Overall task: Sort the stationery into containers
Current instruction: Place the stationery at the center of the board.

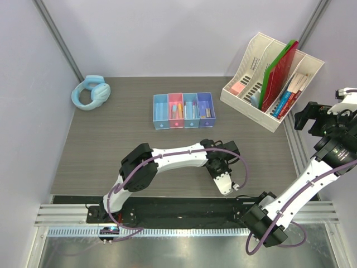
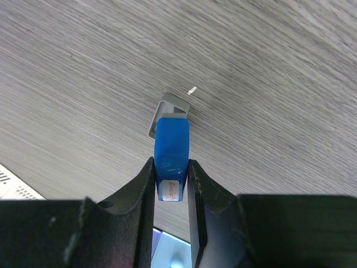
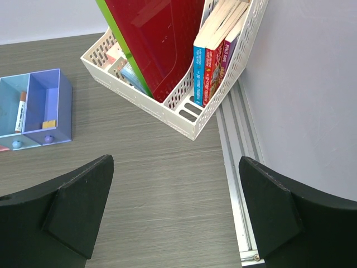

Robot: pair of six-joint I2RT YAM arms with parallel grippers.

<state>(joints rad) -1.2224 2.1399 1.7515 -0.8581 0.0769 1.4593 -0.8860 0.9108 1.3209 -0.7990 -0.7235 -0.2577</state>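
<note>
The hollow grey piece is below my right gripper and to its left in the top view, so my right gripper will move across and lower onto it next.
My left gripper [image 1: 216,172] [image 2: 172,184] is shut on a blue block [image 2: 172,159] with a white label and a grey end [image 2: 170,111]. It holds the block low over the wood table, in front of the containers. The block is hidden in the top view. The containers [image 1: 183,110] are a row of blue, pink, blue and purple bins holding several small items. In the right wrist view the purple bin [image 3: 47,103] holds a gold clip [image 3: 49,124] and the blue bin [image 3: 11,95] holds a pen [image 3: 21,110]. My right gripper [image 1: 304,114] [image 3: 175,212] is open and empty, raised at the right.
A cream file organiser [image 1: 270,78] [image 3: 173,106] with red and green folders [image 1: 280,70] and books stands at the back right. Light blue headphones [image 1: 91,92] lie at the back left. A metal rail [image 3: 240,167] runs along the table's right edge by the wall.
</note>
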